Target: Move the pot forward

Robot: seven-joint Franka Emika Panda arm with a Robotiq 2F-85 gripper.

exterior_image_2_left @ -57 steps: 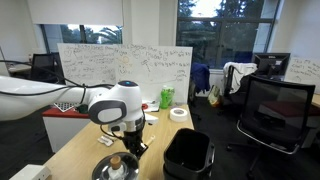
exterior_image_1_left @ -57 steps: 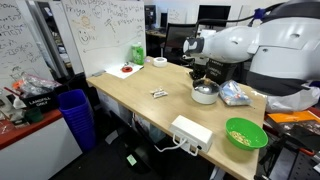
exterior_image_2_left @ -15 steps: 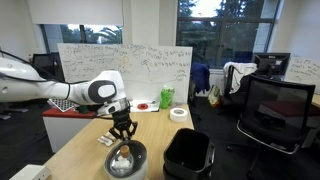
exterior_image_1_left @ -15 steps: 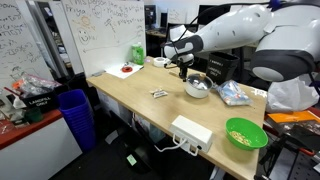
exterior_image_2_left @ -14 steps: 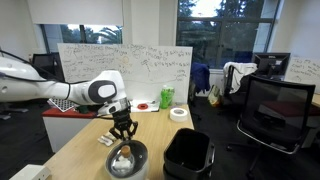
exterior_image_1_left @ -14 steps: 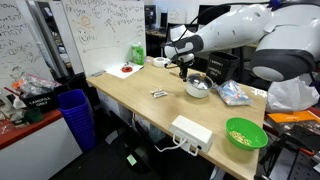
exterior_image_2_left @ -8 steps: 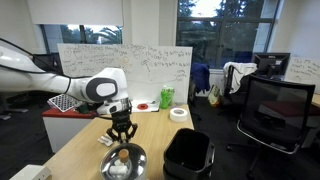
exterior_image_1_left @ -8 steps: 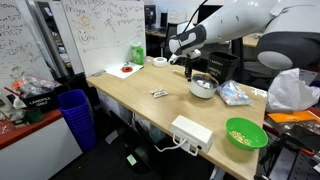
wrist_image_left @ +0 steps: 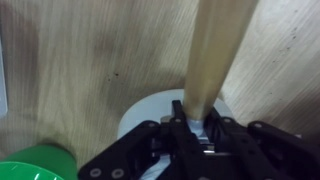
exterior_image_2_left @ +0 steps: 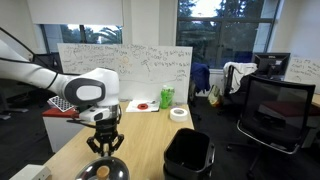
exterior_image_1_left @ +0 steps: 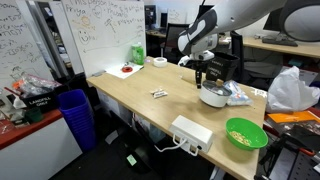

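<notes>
My gripper needs to carry the pot by its handle next, over the bare tabletop (exterior_image_1_left: 225, 113) beside the green bowl, and let go of it there. The spot toward that bowl is clear.
The pot (exterior_image_1_left: 213, 96) is white with a shiny silver lid, near the table's far edge, beside a crumpled plastic bag (exterior_image_1_left: 237, 93). In an exterior view it shows low down, partly cut by the frame (exterior_image_2_left: 108, 170). My gripper (exterior_image_1_left: 201, 72) comes down from above and is shut on the pot's pale straight handle (wrist_image_left: 215, 50). In the wrist view the black fingers (wrist_image_left: 178, 125) clamp the handle at its metal-coloured end. In an exterior view the gripper (exterior_image_2_left: 105, 146) hangs right over the pot. Whether the pot touches the table I cannot tell.
A green bowl (exterior_image_1_left: 245, 133) with pale bits stands close to the pot, also in the wrist view (wrist_image_left: 35, 165). A white power box (exterior_image_1_left: 192, 132) lies near the front edge. A tape roll (exterior_image_1_left: 158, 62), green bottle (exterior_image_1_left: 136, 54), blue bin (exterior_image_1_left: 75, 115) and black bin (exterior_image_2_left: 187, 155) are around.
The arm has swung along the table with the pot in its grip, towards the green bowl. The grip on the handle has stayed the same.
</notes>
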